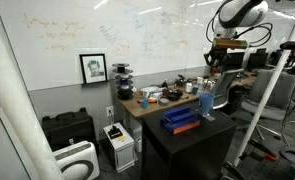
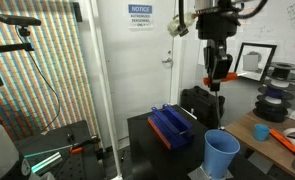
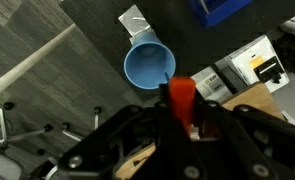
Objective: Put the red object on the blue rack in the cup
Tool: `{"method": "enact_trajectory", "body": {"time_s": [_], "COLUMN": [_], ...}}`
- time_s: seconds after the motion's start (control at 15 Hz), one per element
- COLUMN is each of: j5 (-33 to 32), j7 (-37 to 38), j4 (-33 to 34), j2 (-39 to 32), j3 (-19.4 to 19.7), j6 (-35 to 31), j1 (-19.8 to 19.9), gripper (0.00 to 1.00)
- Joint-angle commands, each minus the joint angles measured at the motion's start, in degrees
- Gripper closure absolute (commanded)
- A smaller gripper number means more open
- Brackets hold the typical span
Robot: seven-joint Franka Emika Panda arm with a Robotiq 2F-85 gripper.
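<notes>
I should next lower the red object in my gripper to the pale blue cup's opening (image 2: 223,141) (image 3: 149,65) and release it there, because the cup's opening is well below the gripper's fingers.
My gripper (image 3: 183,118) is shut on the red object (image 3: 180,97), a small bright red piece that sticks out between the fingers. In the wrist view the pale blue cup (image 3: 149,65) lies just beyond the red object's tip, open mouth towards me. In both exterior views the gripper (image 2: 217,82) (image 1: 213,66) hangs well above the cup (image 2: 222,153) (image 1: 206,103). The red object shows in an exterior view (image 2: 223,76) at the fingers. The dark blue rack (image 2: 171,126) (image 1: 181,121) lies on the black table beside the cup; its corner shows in the wrist view (image 3: 222,9).
A wooden desk (image 1: 147,106) behind the black table (image 2: 157,150) carries clutter and spools; a framed picture (image 1: 93,68) hangs on the wall. An orange tool (image 2: 283,139) lies on the desk near the cup. A white machine (image 1: 119,142) and black case (image 1: 67,128) stand on the floor.
</notes>
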State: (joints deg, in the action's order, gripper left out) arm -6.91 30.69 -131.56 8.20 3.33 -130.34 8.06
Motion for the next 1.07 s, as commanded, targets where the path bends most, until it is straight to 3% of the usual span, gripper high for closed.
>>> {"method": "enact_trajectory", "body": {"time_s": [0.0, 0.47, 0.53, 0.67, 0.73, 1.0], "j5": [1.96, 8.77, 10.03, 11.58, 12.23, 16.01], "j7": [-0.07, -1.96, -2.5, -3.09, -3.62, -9.76], "j4": [4.39, 7.8, 7.73, 6.97, 6.3, 1.52], "j2": [-8.3, -19.86, -19.77, -18.28, -16.91, -6.12], "j3": [0.69, 3.0, 3.22, 3.64, 3.69, 2.06], "j6": [-1.61, -0.63, 0.08, 1.09, 1.81, 9.41], "j1": [-0.08, -0.4, -0.34, -0.43, -0.5, -1.59], "gripper": [0.88, 0.85, 0.78, 0.53, 0.5, 0.19]}}
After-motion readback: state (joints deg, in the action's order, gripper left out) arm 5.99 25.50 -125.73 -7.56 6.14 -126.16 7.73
